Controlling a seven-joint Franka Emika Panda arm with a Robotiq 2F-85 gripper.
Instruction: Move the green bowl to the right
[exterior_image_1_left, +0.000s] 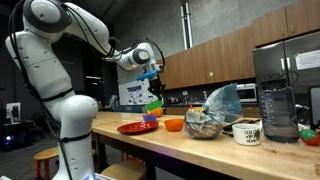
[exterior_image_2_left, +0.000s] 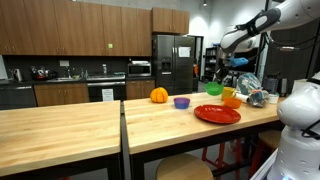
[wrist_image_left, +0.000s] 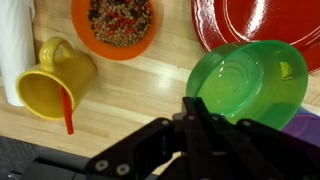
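Note:
The gripper moves outward and down past the red plate (wrist_image_left: 262, 25) next, onto the bare wooden counter (wrist_image_left: 165, 88) beside the orange bowl, since that part of the counter is empty.
The green bowl (wrist_image_left: 245, 85) is a lime-green plastic bowl, held tilted in the air above the wooden counter. It shows in both exterior views (exterior_image_1_left: 153, 104) (exterior_image_2_left: 213, 89). My gripper (wrist_image_left: 196, 112) is shut on its rim, with the black fingers clamped over the near edge. In both exterior views the gripper (exterior_image_1_left: 150, 84) (exterior_image_2_left: 216, 76) hangs just above the bowl. Below the bowl lie the red plate (wrist_image_left: 262, 25) and a purple bowl (wrist_image_left: 306, 128).
An orange bowl (wrist_image_left: 113, 25) holding mixed food and a yellow mug (wrist_image_left: 55, 75) with a red stick sit on the counter (wrist_image_left: 150, 85). In an exterior view there are a large dark water bottle, a white mug (exterior_image_1_left: 247, 131) and a dark appliance (exterior_image_1_left: 278, 110). An orange pumpkin (exterior_image_2_left: 159, 95) sits further along.

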